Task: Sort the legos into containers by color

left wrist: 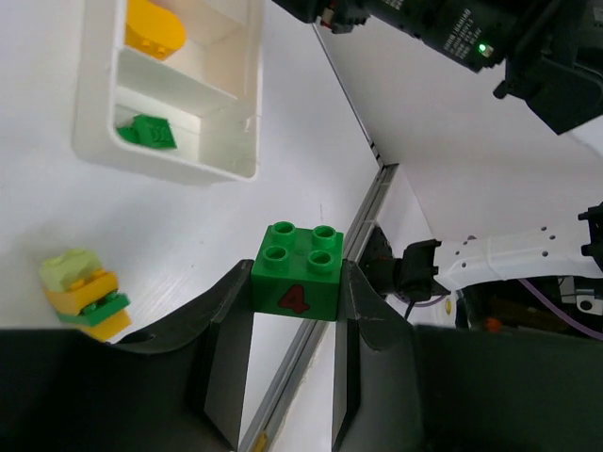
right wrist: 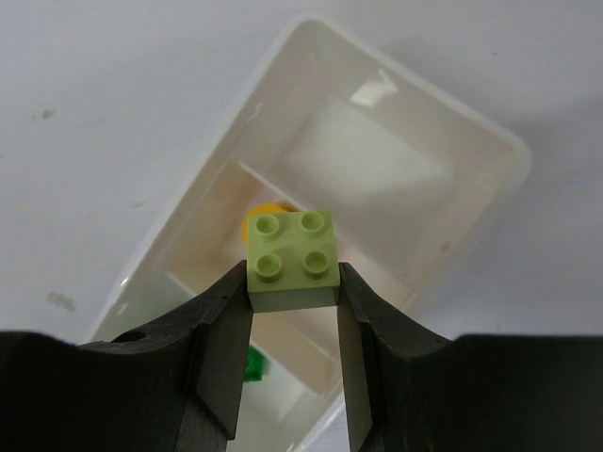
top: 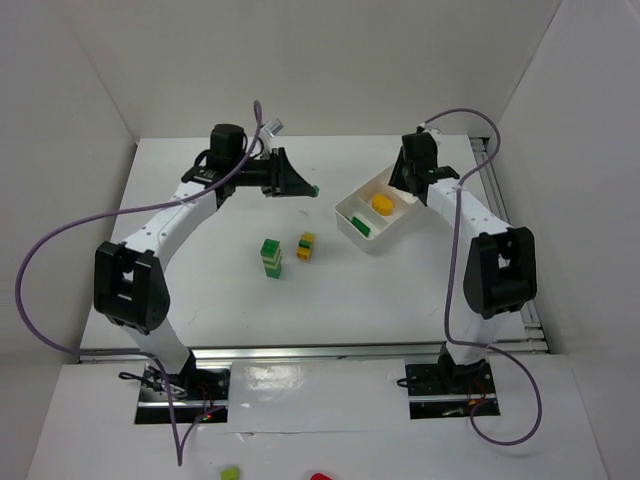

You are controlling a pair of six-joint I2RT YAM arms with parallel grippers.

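My right gripper holds the pale green brick and will next move outward over the tray's far section, then go down and let go of the brick, because that section is empty beyond the yellow piece (top: 382, 203).
My left gripper (left wrist: 295, 294) is shut on a bright green brick (left wrist: 297, 273) with a red 4 on its side, held above the table left of the tray (top: 313, 188). My right gripper (right wrist: 293, 287) is shut on a pale green brick (right wrist: 291, 261), held over the white divided tray (right wrist: 509, 155). The tray (top: 347, 222) holds a yellow piece (top: 382, 203) in one compartment and a green brick (top: 361, 227) in the nearer one. A green-and-yellow stack (top: 270, 258) and a yellow-and-green stack (top: 306, 246) stand on the table.
White walls enclose the table on three sides. Purple cables loop from both arms. A metal rail (top: 300, 351) runs along the near edge. A small yellow-green piece (top: 230, 472) and a red piece (top: 320, 477) lie below the arm bases.
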